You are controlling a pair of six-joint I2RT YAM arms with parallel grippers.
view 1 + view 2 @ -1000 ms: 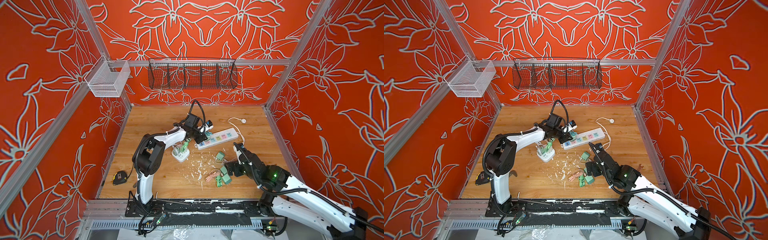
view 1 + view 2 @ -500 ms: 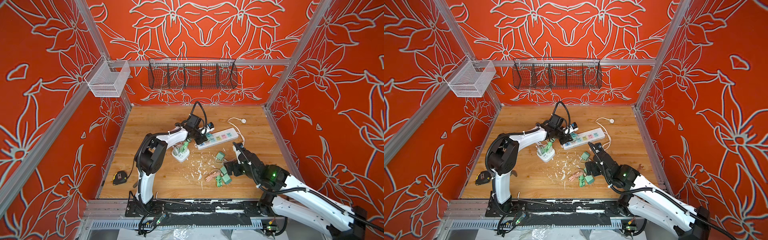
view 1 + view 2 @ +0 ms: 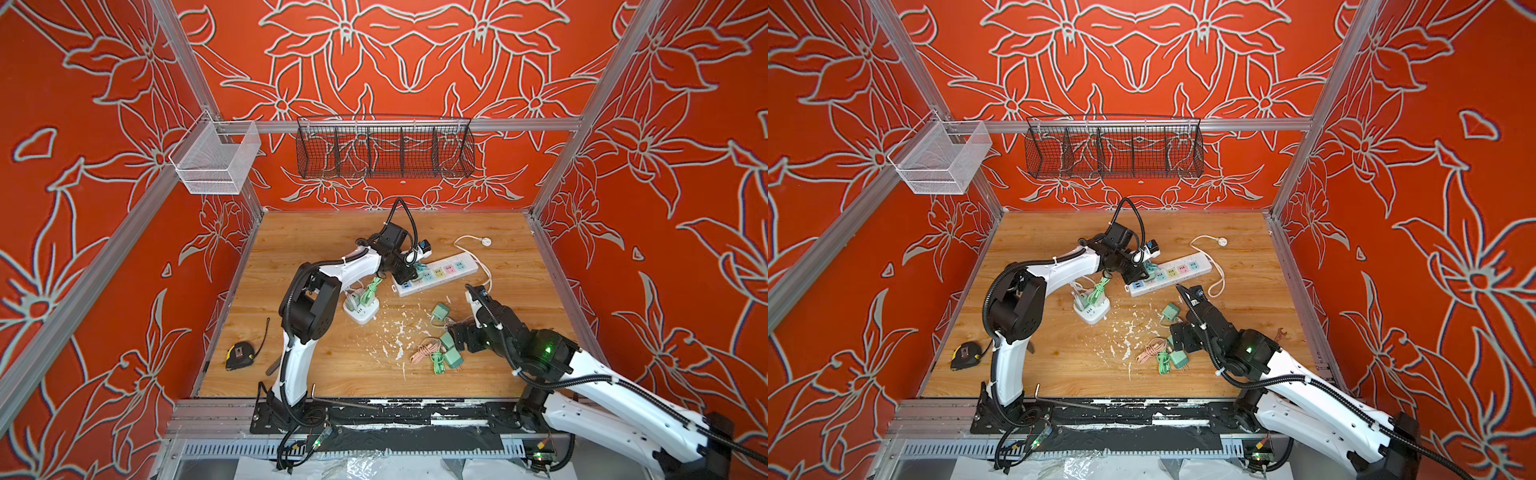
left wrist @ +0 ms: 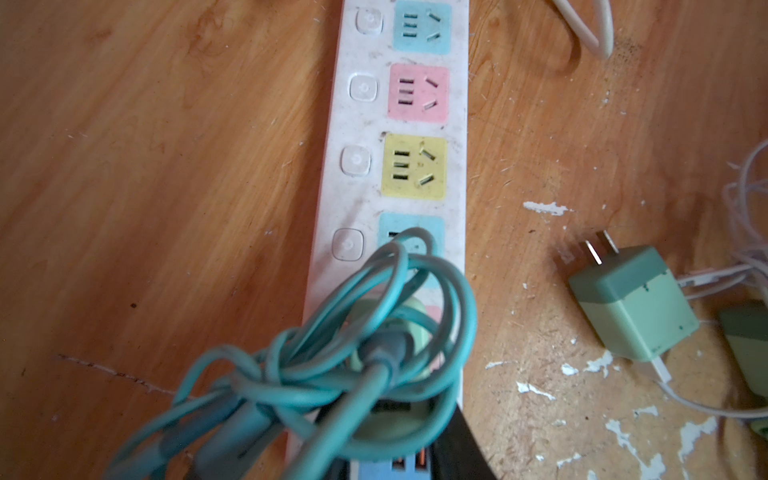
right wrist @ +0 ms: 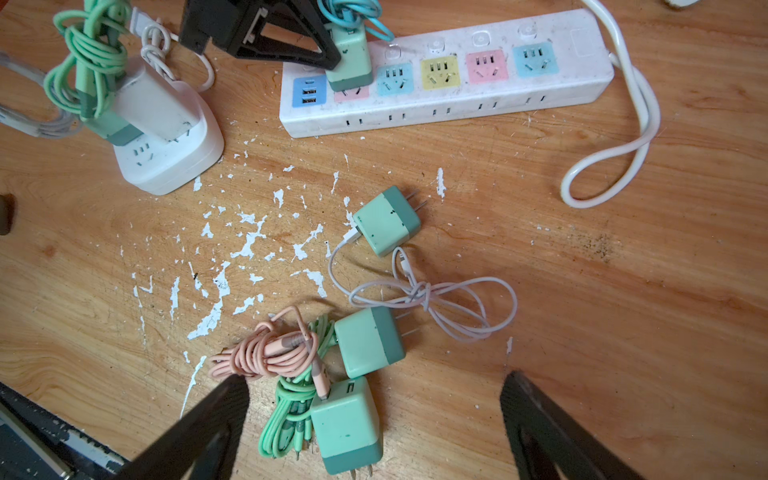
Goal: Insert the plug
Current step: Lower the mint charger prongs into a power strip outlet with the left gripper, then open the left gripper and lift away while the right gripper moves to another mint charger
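Observation:
My left gripper is staying low over the pink socket [image 3: 417, 279] [image 4: 435, 352] beside the USB end, and it will open its fingers and release the plug, because the plug's dark base already meets the socket.
A green plug [image 5: 349, 54] with a bundled teal cable [image 4: 374, 332] stands upright on the pink socket next to the USB end of the white power strip [image 5: 457, 104]. Its dark base meets the socket and its prongs are hidden. My left gripper [image 5: 336, 62] is shut on this plug. In both top views the left gripper [image 3: 409, 272] [image 3: 1140, 276] sits over the strip's near end [image 3: 440, 272]. My right gripper [image 5: 376, 380] hangs open above loose green plugs [image 5: 347, 424] [image 5: 370, 340], gripping nothing.
A third loose plug [image 5: 386, 220] with a white cable lies mid-table. A white cube socket [image 5: 166, 153] holding chargers stands left of the strip. The strip's white cord [image 5: 623, 124] loops at the right. A tape measure [image 3: 239, 355] lies front left. Paint flecks dot the wood.
The left arm has moved right and slightly back with the plug at the strip, shifting the strip with it. The right arm has not moved.

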